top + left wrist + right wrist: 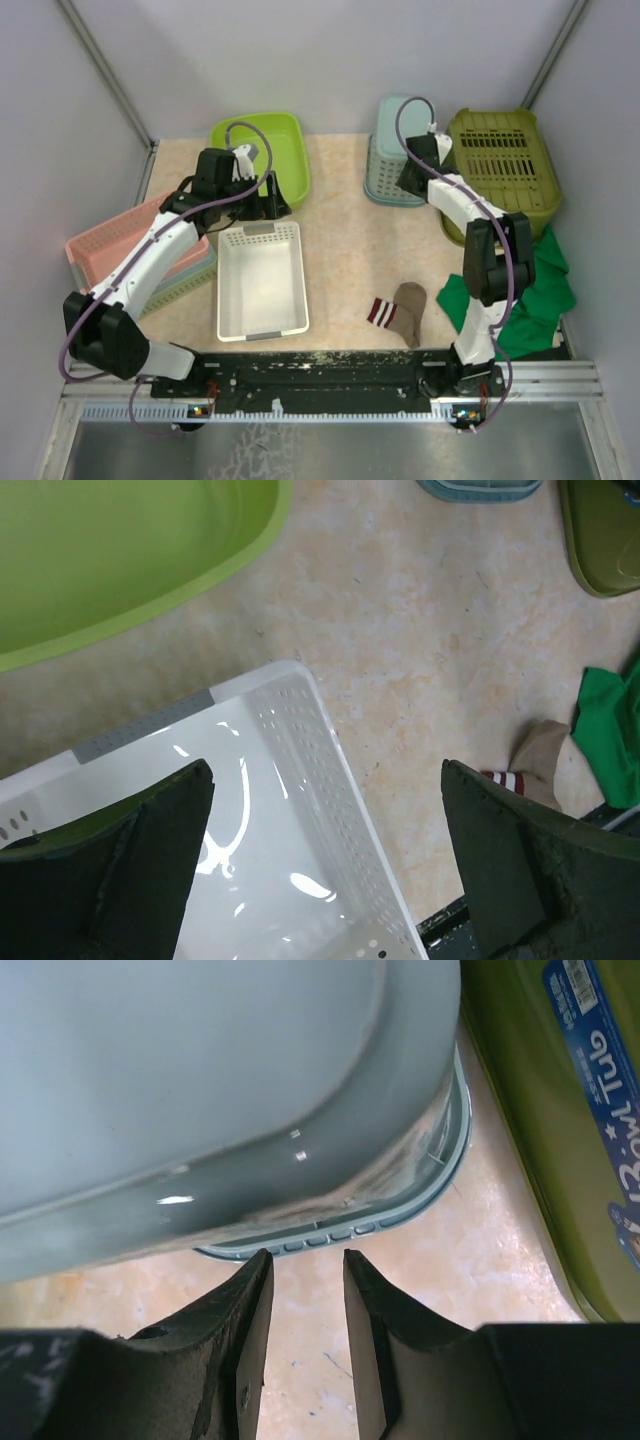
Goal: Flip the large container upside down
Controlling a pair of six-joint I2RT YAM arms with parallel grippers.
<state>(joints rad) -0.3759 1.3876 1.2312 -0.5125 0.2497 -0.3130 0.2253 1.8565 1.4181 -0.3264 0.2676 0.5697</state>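
Note:
The lime tub stands open side up, so next I need to move my left gripper outward toward the blue basket (392,150), then down over the tub's rim on that side.
A white perforated bin (262,280) stands upright, open side up, left of the middle of the table, towards the front. It fills the lower left of the left wrist view (250,860). My left gripper (262,200) is open wide and empty, just above the bin's far right corner (325,770). My right gripper (412,180) hangs at the near rim of a pale blue basket (392,150) that lies bottom up. In the right wrist view the fingers stand a narrow gap apart (307,1255) with nothing between them, just short of the basket's rim (330,1230).
A lime tub (270,140) stands behind the white bin. An olive slotted basket (505,165) lies at back right, beside the blue one. Pink and pale baskets (110,235) are stacked at left. A striped sock (400,305) and green cloth (530,290) lie at front right.

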